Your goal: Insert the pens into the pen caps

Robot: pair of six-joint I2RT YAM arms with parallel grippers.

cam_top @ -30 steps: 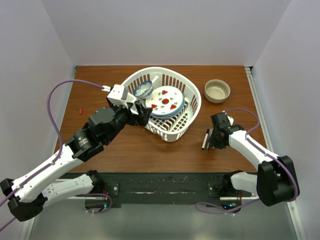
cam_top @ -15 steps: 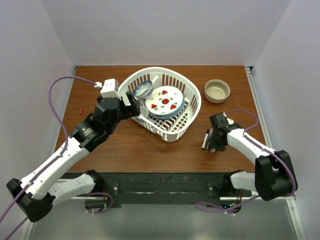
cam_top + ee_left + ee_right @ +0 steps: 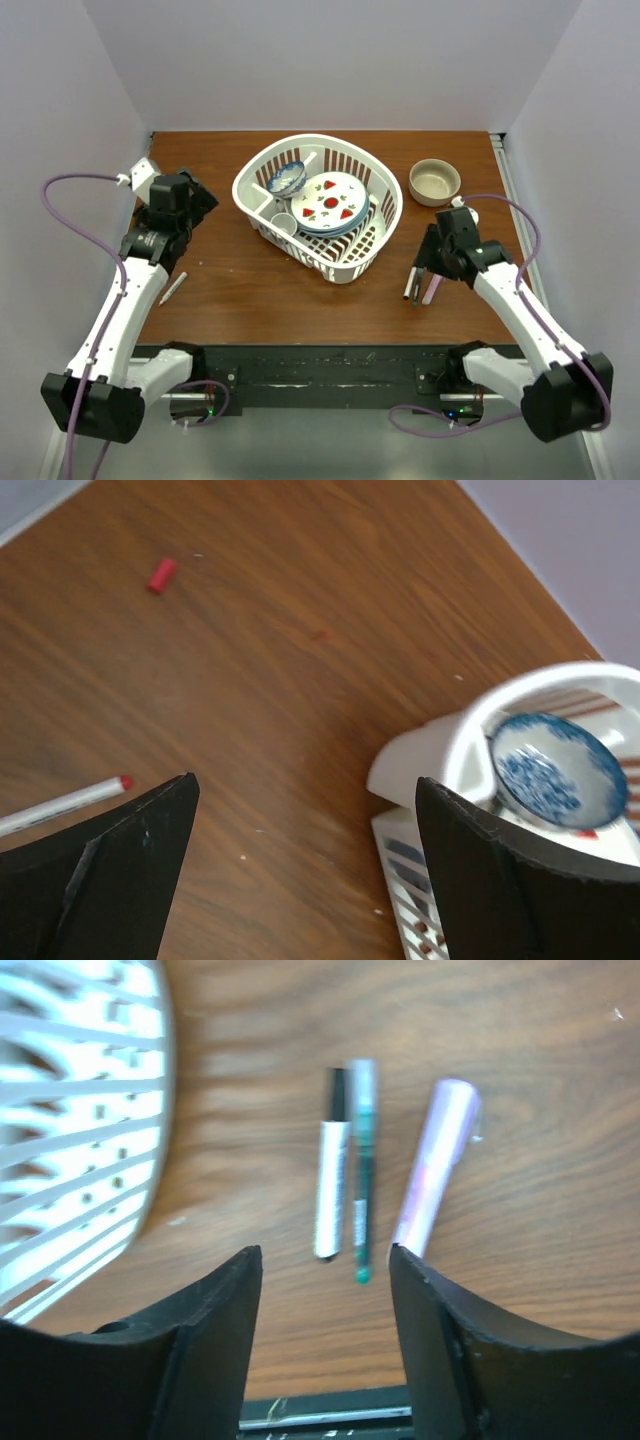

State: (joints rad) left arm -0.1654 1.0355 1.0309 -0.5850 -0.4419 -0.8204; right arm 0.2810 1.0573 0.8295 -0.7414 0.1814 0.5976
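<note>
Next, the left gripper comes back and down onto the red-tipped white pen's middle (image 3: pixel 173 289), since that pen lies below the gripper and closer to my base.
Three pens lie side by side on the table right of the basket: a white pen with a black tip (image 3: pixel 332 1192), a dark green pen (image 3: pixel 361 1195) and a thicker lilac pen (image 3: pixel 436 1165). In the top view the lilac pen (image 3: pixel 433 290) lies beside the other two (image 3: pixel 410 281). My right gripper (image 3: pixel 432 262) (image 3: pixel 325 1252) is open and empty, just behind their near ends. Another white pen with a red tip (image 3: pixel 172 288) (image 3: pixel 65 805) lies at the left. A red cap (image 3: pixel 160 575) lies beyond it. My left gripper (image 3: pixel 195 205) (image 3: pixel 305 785) is open and empty above the table.
A white ribbed basket (image 3: pixel 385 215) (image 3: pixel 450 750) holds a strawberry plate (image 3: pixel 330 203), a blue patterned bowl (image 3: pixel 286 179) (image 3: pixel 555 770) and a small white cup (image 3: pixel 284 223). A beige bowl (image 3: pixel 435 182) stands at the back right.
My left arm has swung from the basket's left rim out to the table's left side. My right gripper has drawn back from the pens, and the lilac pen now shows on the table.
</note>
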